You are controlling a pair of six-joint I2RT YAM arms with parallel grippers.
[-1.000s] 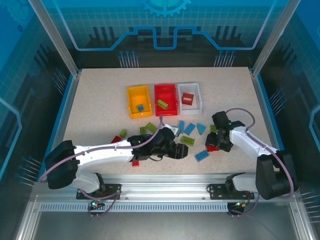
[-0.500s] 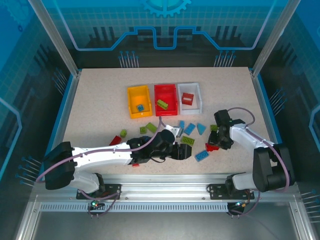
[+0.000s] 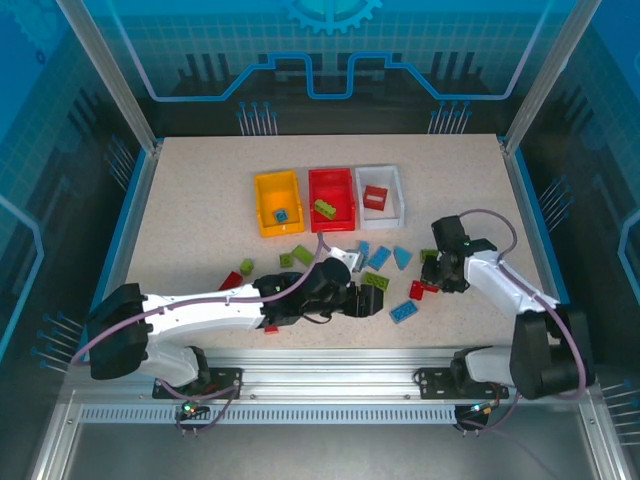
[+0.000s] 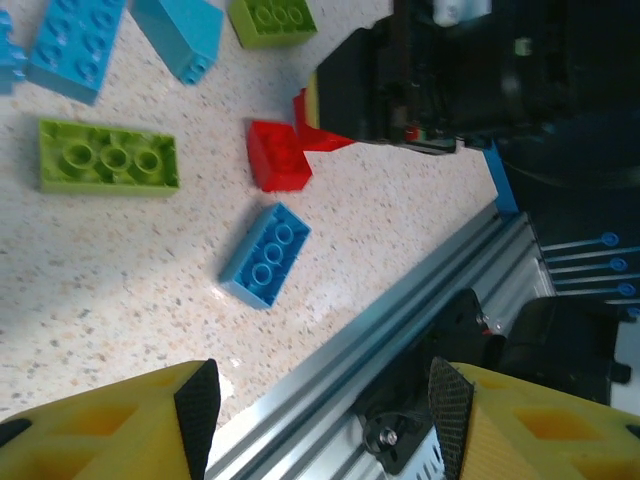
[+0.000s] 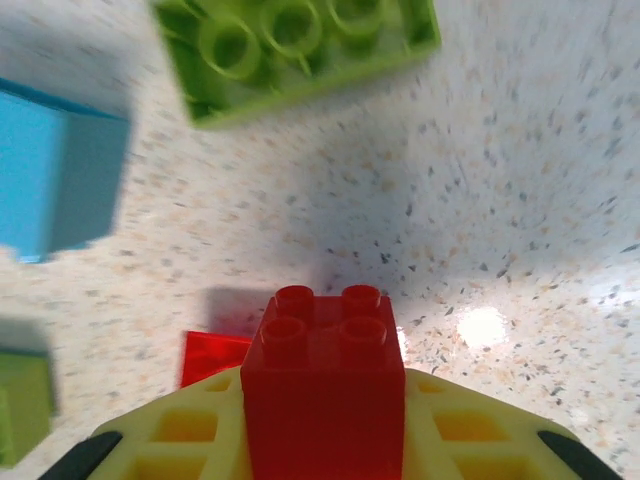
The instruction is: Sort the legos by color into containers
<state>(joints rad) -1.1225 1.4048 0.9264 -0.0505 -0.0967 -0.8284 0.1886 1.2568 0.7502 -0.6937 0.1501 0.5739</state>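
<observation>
The red brick will go up and then outward over the white bin (image 3: 380,198) next in my right gripper, to be released there, because a red brick is already inside.
Three containers stand in a row at the back: yellow (image 3: 262,205), red (image 3: 350,200) and white (image 3: 398,195). Loose legos lie in front of them. My right gripper (image 5: 322,405) is shut on a red brick (image 5: 322,350), held studs forward just above the table. In the top view that gripper (image 3: 433,273) is right of centre. My left gripper (image 4: 325,415) is open with nothing between its pads (image 4: 197,410), and in the top view it (image 3: 372,300) hovers near the front edge. A blue brick (image 4: 265,255), a green brick (image 4: 108,156) and a red brick (image 4: 279,155) lie ahead of it.
The yellow bin holds a blue brick (image 3: 282,215), the red bin a green brick (image 3: 325,208), the white bin a red brick (image 3: 375,197). Under my right gripper lie a green brick (image 5: 300,45), a blue piece (image 5: 60,175) and a flat red piece (image 5: 212,355). The metal front rail (image 4: 400,300) runs close by.
My right gripper has closed on the red brick and moved slightly back from the front edge with it. The left arm has crept a little to the right, its jaws unchanged.
</observation>
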